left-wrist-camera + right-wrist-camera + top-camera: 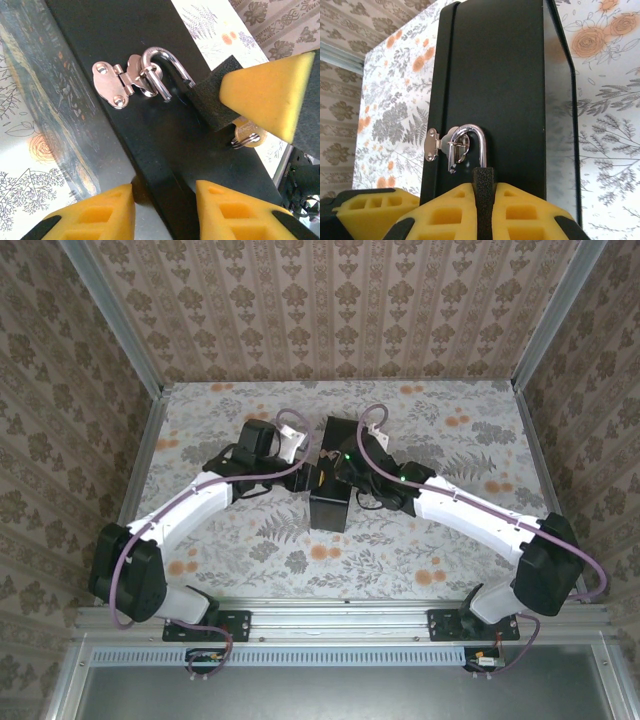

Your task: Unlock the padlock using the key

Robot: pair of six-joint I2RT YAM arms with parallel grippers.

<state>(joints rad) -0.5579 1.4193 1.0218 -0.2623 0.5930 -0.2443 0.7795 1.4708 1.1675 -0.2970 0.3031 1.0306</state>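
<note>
The robot's right gripper will next pull the shackle out of the hasp, carry the padlock past the box and lower it to the open tabletop, because one leg hangs free.
The padlock's silver shackle hangs through the hasp on the side of the black box. One shackle leg ends free beside the hasp; the other runs into my right gripper, which is shut on the padlock, its black body showing between the pads. In the left wrist view the shackle enters the padlock's black body, and the brass key with its ring pokes out below it. My left gripper is open over the box's edge, holding nothing. From above, both grippers meet at the box.
The box stands mid-table on the floral cloth, its painted lid facing the left arm. Patterned walls close in the back and both sides. Open tabletop lies left, right and behind the box.
</note>
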